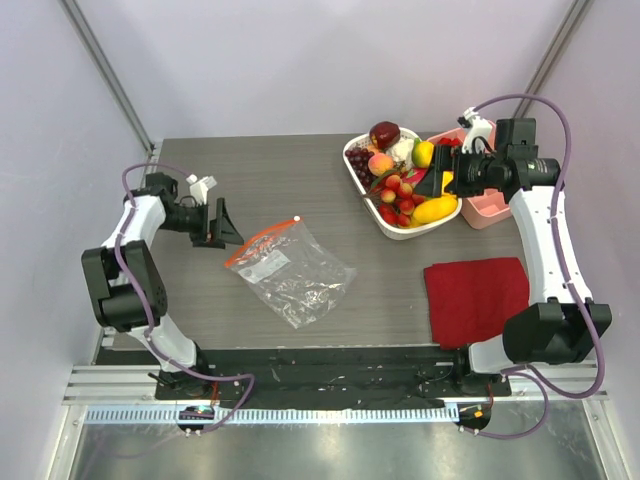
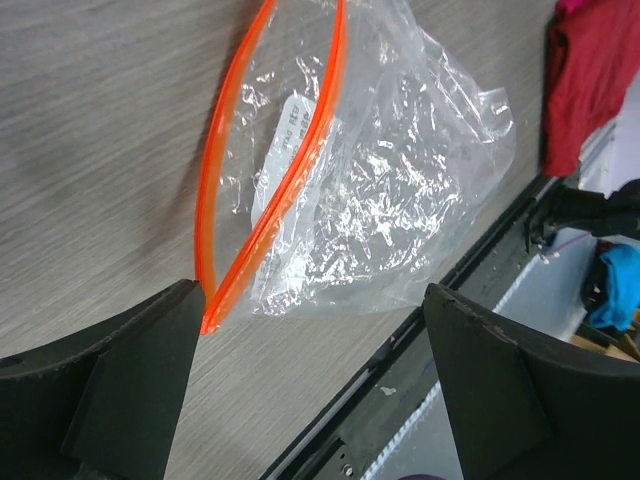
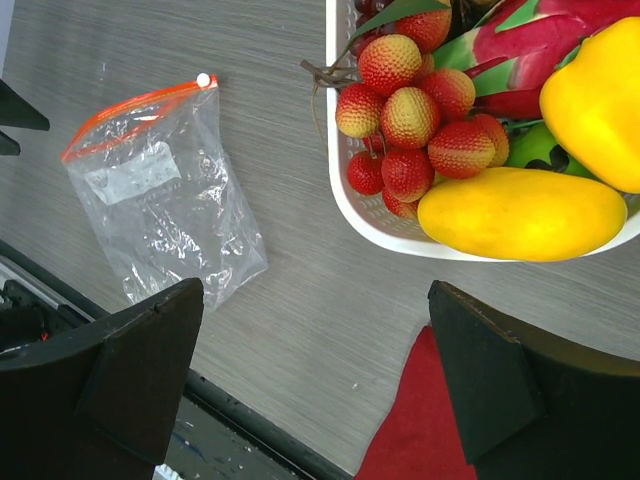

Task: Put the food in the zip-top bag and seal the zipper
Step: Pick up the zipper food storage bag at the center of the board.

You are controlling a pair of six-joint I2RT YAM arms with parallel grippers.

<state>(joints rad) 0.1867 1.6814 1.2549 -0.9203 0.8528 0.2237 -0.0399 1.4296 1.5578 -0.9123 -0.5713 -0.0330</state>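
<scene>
I should next lower my left gripper onto the upper orange-red zipper strip (image 1: 238,259) (image 2: 245,265) near its closest end and close there, because that strip bows away from the other one.
The clear zip-top bag (image 1: 292,270) lies flat mid-table, its orange-red zipper (image 1: 260,240) toward the back left with a white tip (image 1: 297,219). In the left wrist view the bag (image 2: 380,190) has its mouth parted, the zipper (image 2: 225,170) bowed open. My left gripper (image 1: 222,228) is open and empty, just left of the bag's mouth. The food fills a white basket (image 1: 355,170): yellow mango (image 3: 520,212), yellow pepper (image 3: 598,100), red lychee-like fruits (image 3: 410,110), a peach (image 1: 380,163). My right gripper (image 1: 436,182) is open and empty above the basket.
A red folded cloth (image 1: 476,298) lies at the front right. A pink tray (image 1: 488,208) stands right of the basket, under the right arm. The table's black front edge (image 1: 330,360) runs below the bag.
</scene>
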